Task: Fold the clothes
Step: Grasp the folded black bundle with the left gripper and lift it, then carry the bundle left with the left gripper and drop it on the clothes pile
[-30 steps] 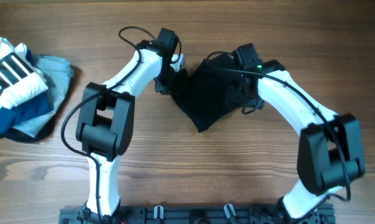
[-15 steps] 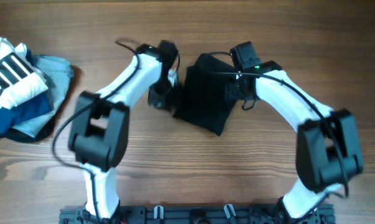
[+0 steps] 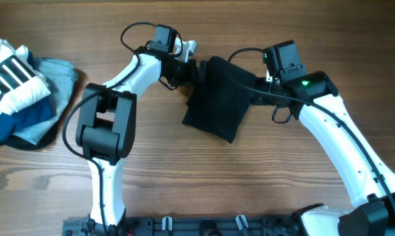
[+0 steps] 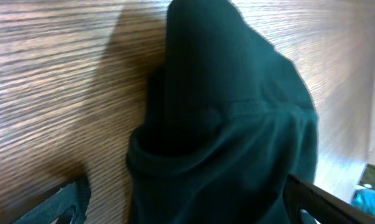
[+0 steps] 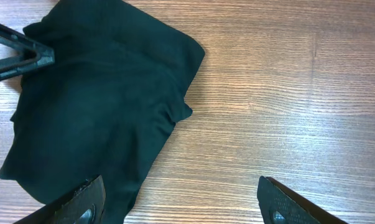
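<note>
My left gripper pushes sideways onto the bundle's edge facing the garment pile and closes next, since that edge lies to its right in the overhead view.
The clothes, a black shirt [image 3: 213, 105], lie folded into a compact bundle on the wooden table between the two arms. My left gripper [image 3: 196, 71] is at the bundle's upper left corner. In the left wrist view its jaws stand wide open around the dark cloth [image 4: 224, 124], and bare wood shows beside the left finger [image 4: 63, 199]. My right gripper [image 3: 253, 98] hovers at the bundle's right edge. It is open [image 5: 181, 205], with one finger [image 5: 81, 202] above the shirt's edge [image 5: 100, 106] and wood between the fingers. The shirt's logo is hidden.
A pile of other garments sits at the far left edge: a white piece with black stripes [image 3: 7, 75], light-blue denim [image 3: 61, 75] and navy cloth [image 3: 20, 118]. The arms' mounting rail [image 3: 204, 226] runs along the front edge.
My left gripper went from shut to wide open and let go of the shirt, which now lies flatter and more squarely folded. My right arm rose and opened a little wider.
</note>
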Tool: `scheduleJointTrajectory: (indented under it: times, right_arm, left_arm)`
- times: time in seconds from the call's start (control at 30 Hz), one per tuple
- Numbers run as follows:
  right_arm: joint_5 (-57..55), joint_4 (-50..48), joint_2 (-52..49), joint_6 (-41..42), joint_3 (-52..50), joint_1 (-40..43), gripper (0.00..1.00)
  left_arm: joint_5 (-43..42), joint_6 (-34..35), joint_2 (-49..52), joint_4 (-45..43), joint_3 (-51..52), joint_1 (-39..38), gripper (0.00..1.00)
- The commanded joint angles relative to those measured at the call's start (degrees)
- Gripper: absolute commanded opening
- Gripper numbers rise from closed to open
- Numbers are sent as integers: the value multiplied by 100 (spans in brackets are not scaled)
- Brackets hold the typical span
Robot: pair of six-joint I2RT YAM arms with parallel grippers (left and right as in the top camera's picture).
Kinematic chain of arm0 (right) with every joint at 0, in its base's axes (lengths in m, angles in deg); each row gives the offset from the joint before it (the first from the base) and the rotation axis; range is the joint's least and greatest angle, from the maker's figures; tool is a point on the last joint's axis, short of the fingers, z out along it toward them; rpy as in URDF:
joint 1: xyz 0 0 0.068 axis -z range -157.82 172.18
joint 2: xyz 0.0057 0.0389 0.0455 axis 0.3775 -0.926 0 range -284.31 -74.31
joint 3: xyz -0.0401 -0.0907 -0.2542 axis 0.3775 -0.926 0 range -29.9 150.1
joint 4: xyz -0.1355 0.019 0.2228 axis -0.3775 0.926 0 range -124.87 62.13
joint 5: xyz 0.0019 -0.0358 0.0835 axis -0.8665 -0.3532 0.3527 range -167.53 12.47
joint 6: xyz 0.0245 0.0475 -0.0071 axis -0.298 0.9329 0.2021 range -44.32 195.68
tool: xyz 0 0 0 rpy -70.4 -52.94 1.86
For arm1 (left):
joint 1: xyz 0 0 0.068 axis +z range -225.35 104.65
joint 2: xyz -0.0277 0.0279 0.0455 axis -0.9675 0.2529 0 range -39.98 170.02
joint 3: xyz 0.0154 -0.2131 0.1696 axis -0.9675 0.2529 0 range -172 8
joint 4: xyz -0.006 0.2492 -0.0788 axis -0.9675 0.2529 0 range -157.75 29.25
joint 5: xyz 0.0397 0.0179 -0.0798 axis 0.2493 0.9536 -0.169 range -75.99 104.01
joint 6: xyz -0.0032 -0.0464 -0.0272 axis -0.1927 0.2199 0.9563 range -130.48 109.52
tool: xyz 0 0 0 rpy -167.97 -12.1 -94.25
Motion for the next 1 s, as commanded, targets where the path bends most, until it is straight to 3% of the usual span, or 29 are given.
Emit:
scheduleJointTrajectory:
  times: [0.0, 0.03, 0.1, 0.13, 0.2, 0.23, 0.27, 0.37, 0.67, 0.97]
  right_arm:
    - [-83, 4, -2, 98, 4, 26, 79]
    - [-83, 4, -2, 94, 4, 26, 79]
    - [-81, 7, -2, 94, 4, 26, 79]
    - [-83, 20, -2, 94, 4, 26, 79]
    - [-83, 48, -2, 94, 4, 26, 79]
    - [-83, 70, -2, 94, 4, 26, 79]
    - [-83, 92, -2, 94, 4, 26, 79]
    - [-83, 146, -2, 90, 4, 26, 79]
    - [-103, 179, -2, 94, 4, 26, 79]
    - [-105, 238, -2, 92, 4, 26, 79]
  left_arm:
    - [-551, -94, 435, 289, 33, -284, 94]
    - [-627, -96, 481, 330, 33, -448, 85]
    - [-621, -111, 485, 321, 33, -647, 81]
    - [-621, -111, 485, 295, 33, -730, 69]
    - [-551, -107, 485, 225, 33, -772, 29]
    - [-511, -90, 485, 155, 33, -761, 15]
    - [-514, -90, 483, 83, 28, -726, 6]
    - [-457, -92, 286, 31, -26, -459, 4]
    - [1729, -107, -2085, 752, -31, 1239, 4]
    - [2166, -107, -3366, 645, -31, 3622, 4]
